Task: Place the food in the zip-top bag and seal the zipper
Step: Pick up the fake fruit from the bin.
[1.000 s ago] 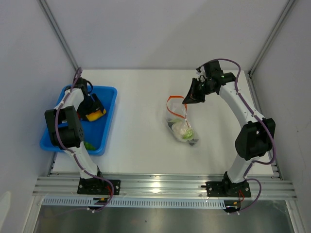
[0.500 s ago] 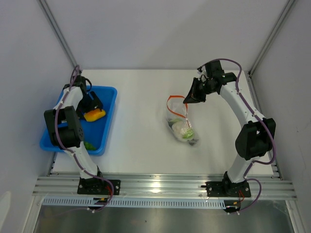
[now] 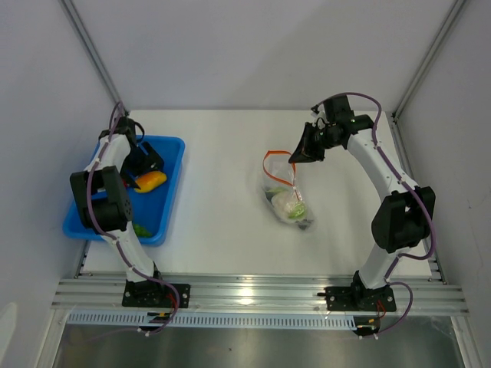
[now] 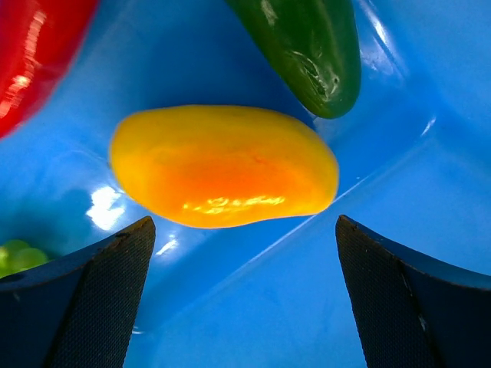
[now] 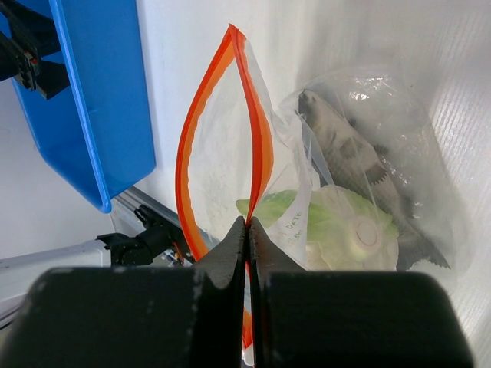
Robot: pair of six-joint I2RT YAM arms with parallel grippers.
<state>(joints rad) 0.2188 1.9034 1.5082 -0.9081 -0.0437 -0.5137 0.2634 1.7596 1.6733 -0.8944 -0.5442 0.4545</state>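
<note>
My left gripper will next turn and move down onto the orange-yellow piece (image 3: 150,181) (image 4: 222,165) so its fingers go on both sides of the piece's narrower width, because the piece's long side lies crosswise in front of the fingers.
The clear zip-top bag (image 3: 285,198) lies mid-table with its mouth standing open. My right gripper (image 3: 294,159) (image 5: 248,224) is shut on one side of the orange-red zipper (image 3: 274,162) (image 5: 259,146). Inside the bag are a white-green leafy vegetable (image 5: 337,226) (image 3: 287,203) and a dark grey piece (image 5: 345,146). My left gripper (image 3: 141,163) (image 4: 245,307) hangs open in the blue tray, its fingers (image 4: 92,307) wide apart just short of the orange-yellow piece (image 4: 222,165) (image 3: 150,181). Behind that piece lie a dark green pepper (image 4: 307,46) and a red chili (image 4: 31,54). Green grapes (image 4: 14,257) show at the left edge.
The blue tray (image 3: 175,180) (image 4: 430,92) stands at the table's left edge, with a green piece (image 3: 141,228) at its near end. Grey walls and metal frame posts close in the table on three sides.
My left gripper has opened a little wider and drawn slightly back from the orange-yellow piece. The right gripper and the bag have not moved.
</note>
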